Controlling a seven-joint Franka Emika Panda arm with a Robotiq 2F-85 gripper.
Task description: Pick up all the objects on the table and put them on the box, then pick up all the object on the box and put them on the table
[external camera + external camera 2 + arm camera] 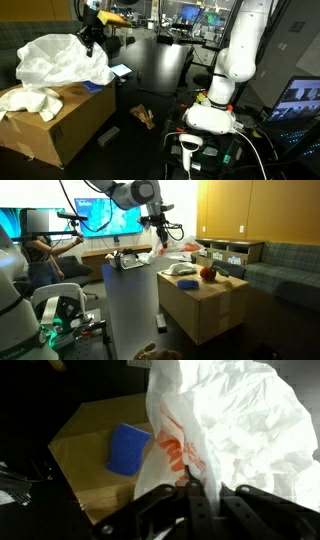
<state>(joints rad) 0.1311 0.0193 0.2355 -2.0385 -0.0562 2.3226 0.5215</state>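
The white plastic bag (62, 62) is still hanging above the brown cardboard box, so next my gripper should move outward and down over the box top (74, 94) and let go of the bag.
My gripper (203, 481) is shut on the top of the white plastic bag (235, 420), which has orange print and hangs over the brown cardboard box (88, 430). In both exterior views the gripper (92, 36) (157, 226) is raised with the bag (62, 62) (186, 250) hanging beneath it above the box (60, 125) (205, 305). A flat blue square (128, 449) lies on the box top. A white cloth (30, 100) (180, 270) and an orange-red roundish piece (208, 274) rest on the box too. A brown stick-like piece (145, 116) lies on the black table (160, 65).
The white robot base (215, 112) stands at the table's near edge, with a white device (190, 150) in front of it. A glowing laptop screen (300, 100) is at the far right. Monitors (105, 218) line the wall behind the table.
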